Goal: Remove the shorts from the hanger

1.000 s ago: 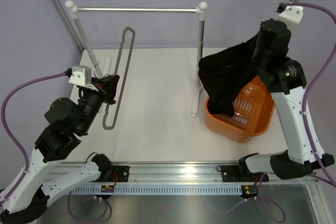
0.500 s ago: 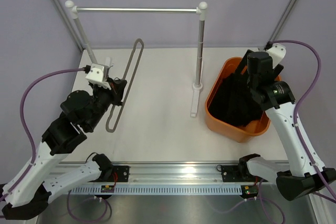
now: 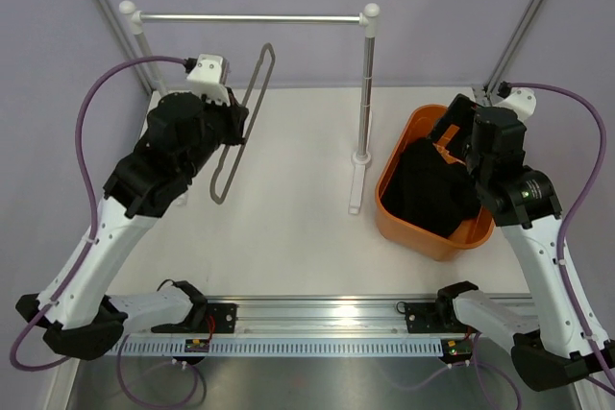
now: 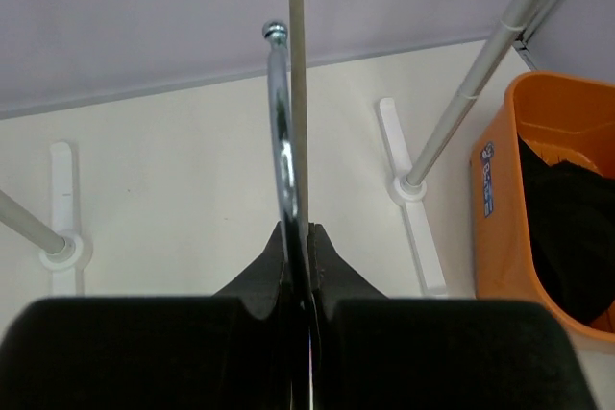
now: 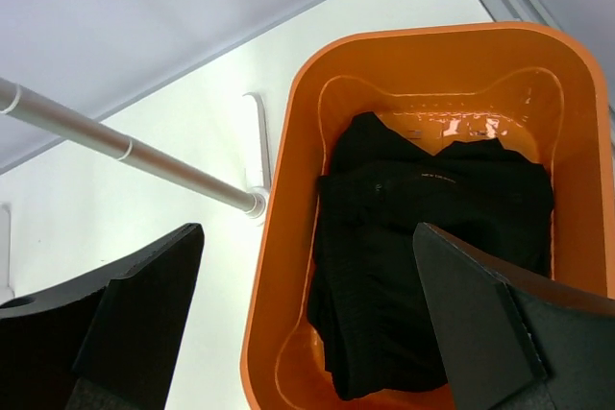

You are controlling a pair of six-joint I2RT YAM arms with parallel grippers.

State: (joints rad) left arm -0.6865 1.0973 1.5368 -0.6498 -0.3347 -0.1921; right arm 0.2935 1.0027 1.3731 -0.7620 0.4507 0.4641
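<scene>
The hanger's hook goes outward in my left gripper over the silver clothes bar (image 3: 256, 18), outward of the gripper, next and is released there, since the hanger (image 3: 252, 84) is bare.
The black shorts (image 3: 430, 189) lie crumpled inside the orange bin (image 3: 420, 236), free of any grip; the right wrist view looks straight down on these shorts (image 5: 432, 237). My right gripper (image 3: 463, 128) hovers above the bin's far end. In its own view the right gripper (image 5: 307, 237) is open, with both fingers (image 5: 144, 314) spread wide and nothing between them. The grey loop hanger (image 3: 252, 84) is held tilted in the air, bare of fabric, below the rail. My left gripper (image 4: 298, 232) is shut on the hanger's (image 4: 296, 93) neck, beside its silver hook (image 4: 279, 141).
A silver clothes rail (image 3: 250, 17) with white joints spans the back, its right post (image 3: 366, 84) standing just left of the bin. The rail's white feet (image 4: 408, 189) rest on the pale table. The bin (image 4: 495, 208) sits at the right of the left wrist view.
My right gripper opened and dropped the shorts into the orange bin. My left arm carried the hanger back toward the rail.
</scene>
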